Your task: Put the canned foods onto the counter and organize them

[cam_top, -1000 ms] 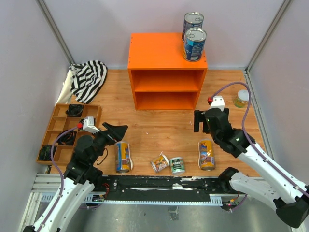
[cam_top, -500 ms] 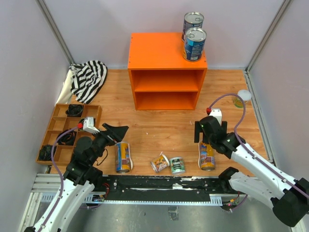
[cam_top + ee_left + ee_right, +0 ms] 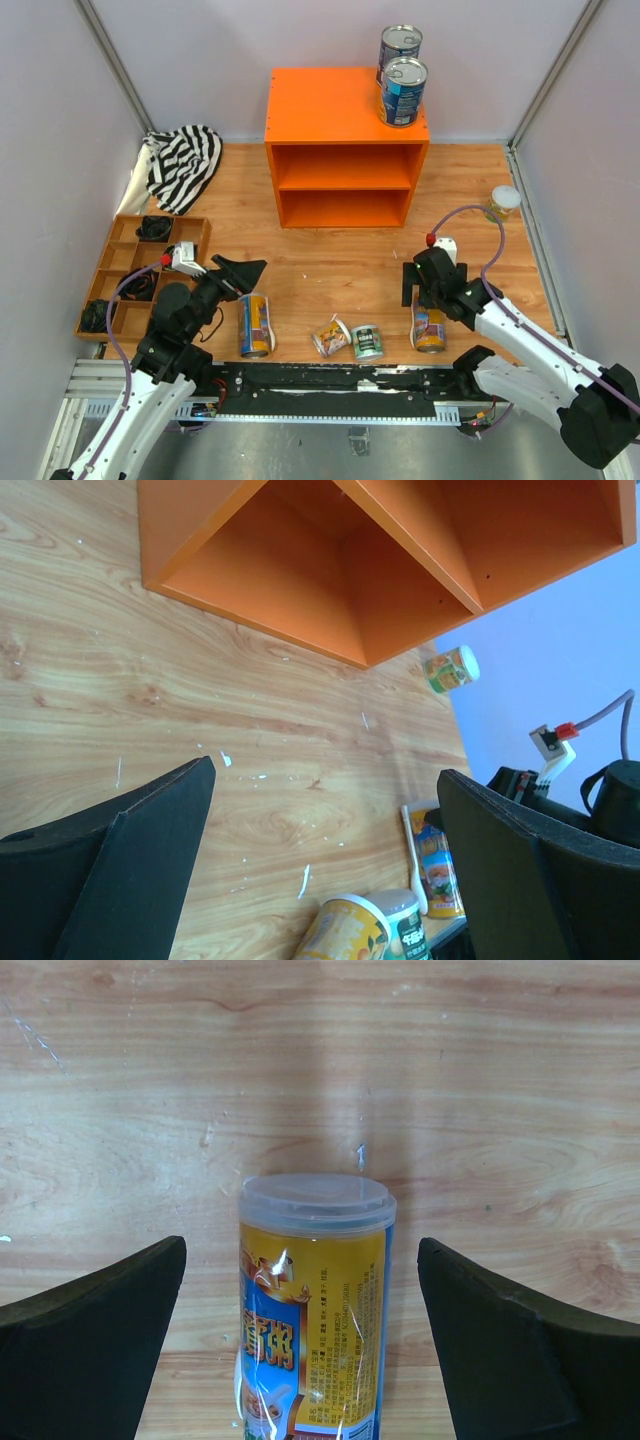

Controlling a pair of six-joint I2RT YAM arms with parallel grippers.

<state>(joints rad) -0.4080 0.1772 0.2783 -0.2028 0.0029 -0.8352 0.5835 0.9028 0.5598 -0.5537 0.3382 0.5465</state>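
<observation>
The robot's fingers have a gap on each side of the tall can's lidded end, so the right gripper will go down around it next and then close.
The orange counter bears two wide blue-labelled cans, one in front of the other, at its right rear corner. Two tall yellow-and-blue cans lie on the floor, one at left and one at right. Between them are a tipped small yellow can and a green one. Another small can stands far right. My right gripper is open, its fingers either side of the right tall can without touching it. My left gripper is open and empty above the floor, beside the left tall can.
A striped cloth lies at the back left. A brown compartment tray with dark items sits along the left wall. A metal rail runs along the near edge. Grey walls close in both sides.
My right gripper has moved toward the near edge and now sits over the right tall can. The left arm has not moved.
</observation>
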